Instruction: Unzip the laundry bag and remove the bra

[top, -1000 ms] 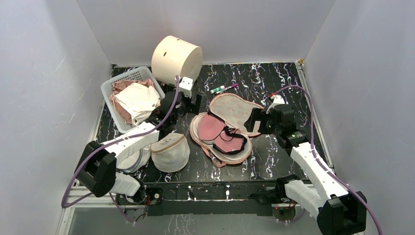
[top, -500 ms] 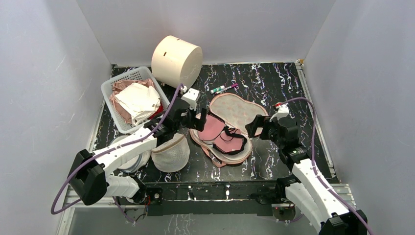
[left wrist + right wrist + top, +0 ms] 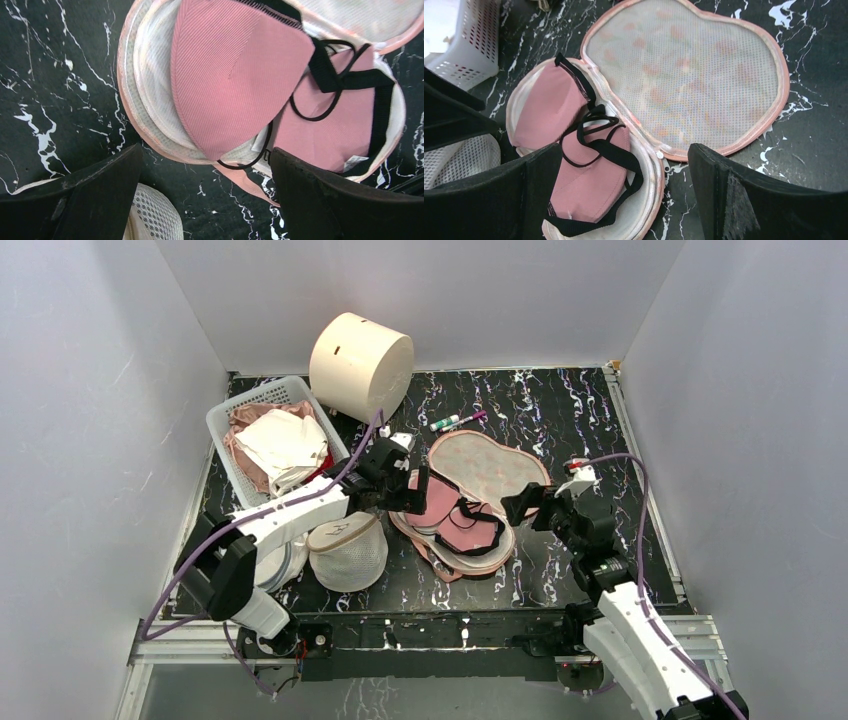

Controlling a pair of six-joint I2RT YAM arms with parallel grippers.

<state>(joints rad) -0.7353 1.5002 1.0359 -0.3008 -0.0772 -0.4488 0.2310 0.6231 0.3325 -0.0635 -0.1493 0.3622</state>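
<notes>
My left gripper goes down next and narrows its fingers astride the bra cup's curved outer edge below it, since that edge shows uncovered over the pale lining.
The laundry bag lies unzipped at mid table, its lid folded back and its pale lining up. The pink bra with black straps lies in the lower half. My left gripper is open and empty, hovering over the bag's left edge by the bra's left cup. In the left wrist view the gripper is over the bag's rim and the bra. My right gripper is open and empty just right of the bag. In the right wrist view the gripper looks down on the bra, the lid and the zip pull.
A white basket of clothes stands at the back left, with a cream cylinder behind it. A white mesh dome bag sits near the front left, with another mesh bag beside it. Two markers lie at the back.
My left gripper has moved right and forward from beside the basket to over the bag's left edge. My right gripper has moved a little toward the front. The bag stays open.
</notes>
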